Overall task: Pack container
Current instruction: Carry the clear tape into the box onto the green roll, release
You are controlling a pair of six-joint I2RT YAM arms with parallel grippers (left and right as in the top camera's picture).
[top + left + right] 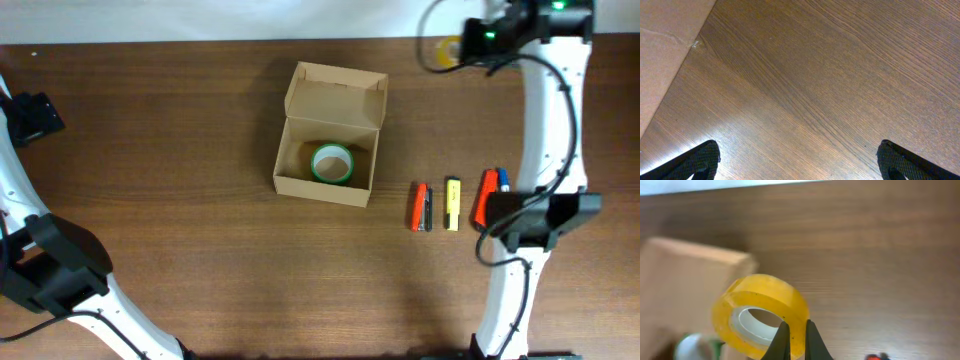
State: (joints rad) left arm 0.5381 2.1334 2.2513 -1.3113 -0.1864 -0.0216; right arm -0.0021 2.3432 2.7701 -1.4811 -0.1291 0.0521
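Note:
The green tape roll's empty hole (331, 165) leaves room to release the yellow roll (447, 50), so I will move my right gripper back, down and left in the overhead view, over it.
The container (300, 180) is a tan cardboard box in the middle of the table, its flap lid (335, 98) standing open at the back. A green tape roll (332, 163) lies flat inside it. My right gripper (795, 325) is shut on the wall of a yellow tape roll (760, 305) and holds it in the air. In the overhead view this roll (447, 50) is at the far edge, right of the box. The box (685, 280) shows blurred in the right wrist view. My left gripper (799, 150) is open and empty over bare wood at the far left (35, 115).
Several markers lie right of the box: a red and black one (420, 207), a yellow one (452, 203), an orange-red one (487, 195) and a blue one (503, 180). A flat tan surface (665, 50) borders the table in the left wrist view.

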